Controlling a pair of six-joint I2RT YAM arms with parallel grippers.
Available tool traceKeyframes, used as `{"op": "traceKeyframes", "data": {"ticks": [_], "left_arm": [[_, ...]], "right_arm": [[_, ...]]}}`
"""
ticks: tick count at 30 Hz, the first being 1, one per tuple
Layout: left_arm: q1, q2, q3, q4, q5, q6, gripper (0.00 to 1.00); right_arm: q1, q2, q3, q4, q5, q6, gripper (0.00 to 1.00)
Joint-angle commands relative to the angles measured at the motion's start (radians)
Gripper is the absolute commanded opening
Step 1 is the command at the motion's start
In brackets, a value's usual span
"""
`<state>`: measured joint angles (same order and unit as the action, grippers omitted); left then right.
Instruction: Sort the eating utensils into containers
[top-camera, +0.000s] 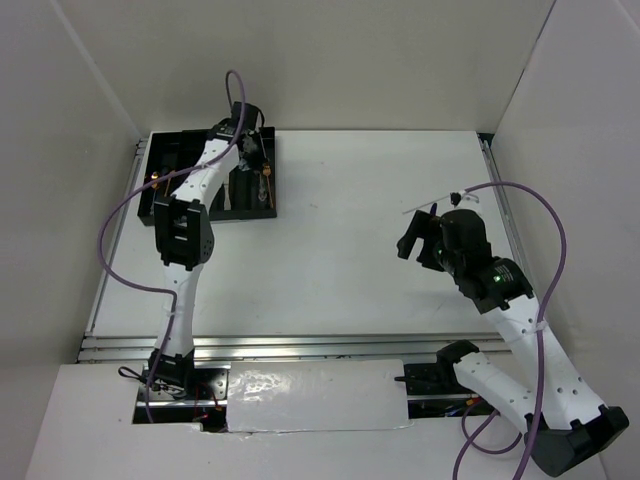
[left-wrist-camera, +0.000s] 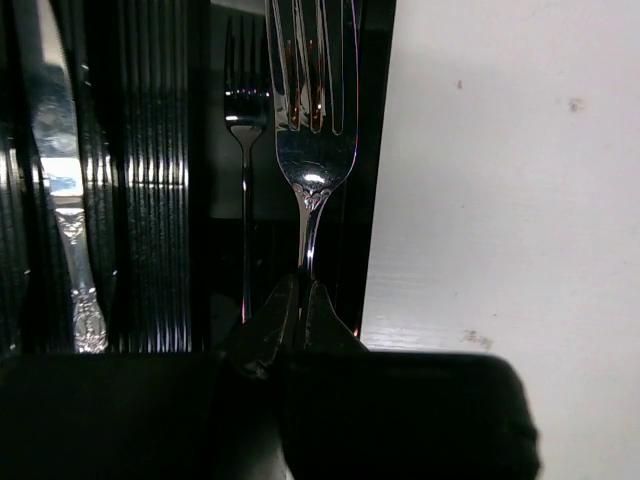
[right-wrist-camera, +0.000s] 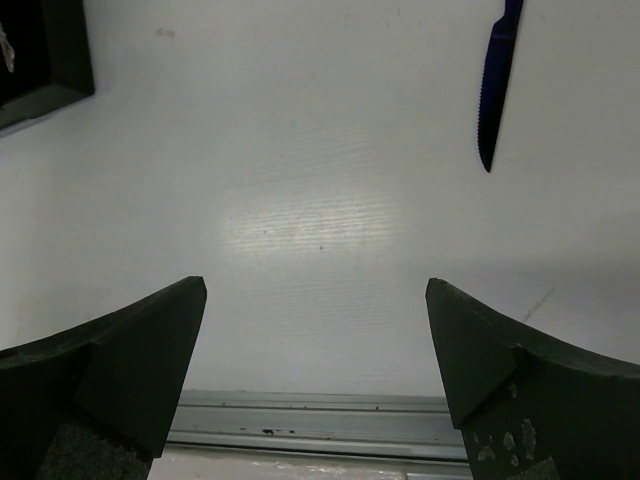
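I need to move my right gripper outward next, turn it to match the stick's slant and lower it onto the pale stick's tray-side end (top-camera: 406, 212), which is farther outward and below.
The black cutlery tray (top-camera: 160, 215) lies at the table's far left. My left gripper (left-wrist-camera: 300, 290) is over its right side (top-camera: 258, 158), shut on the thin handle of a silver fork (left-wrist-camera: 312, 150) that points away along the rightmost slot, beside the tray's right wall (left-wrist-camera: 375, 150). A second fork (left-wrist-camera: 245, 110) lies in the slot to its left, and a silver ornate-handled utensil (left-wrist-camera: 62, 200) lies further left. My right gripper (right-wrist-camera: 315, 285) is open and empty above bare table (top-camera: 412, 240). A glossy dark knife (right-wrist-camera: 497, 80) lies on the table ahead of it.
A copper-toned utensil (top-camera: 268, 185) lies in the tray's right slot. A thin pale stick (top-camera: 425, 207) lies on the table by the right gripper. The tray's corner (right-wrist-camera: 45, 60) shows in the right wrist view. A metal rail (top-camera: 300, 345) runs along the near table edge.
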<state>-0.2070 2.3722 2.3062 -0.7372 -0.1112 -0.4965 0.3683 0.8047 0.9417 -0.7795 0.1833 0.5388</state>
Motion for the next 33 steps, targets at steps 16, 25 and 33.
{"op": "traceKeyframes", "data": {"ticks": [16, 25, 33], "left_arm": [[0.018, -0.1, -0.002, 0.001, 0.14, 0.084, 0.68], [-0.041, -0.568, -0.483, 0.05, 0.117, 0.115, 0.66], [-0.113, -0.905, -1.01, 0.243, 0.242, 0.029, 0.66]], "right_arm": [[-0.123, 0.186, -0.049, 0.051, -0.02, 0.043, 1.0], [-0.361, 0.545, 0.051, 0.163, -0.177, 0.021, 0.97], [-0.428, 0.882, 0.247, 0.194, -0.173, 0.03, 0.9]]}}
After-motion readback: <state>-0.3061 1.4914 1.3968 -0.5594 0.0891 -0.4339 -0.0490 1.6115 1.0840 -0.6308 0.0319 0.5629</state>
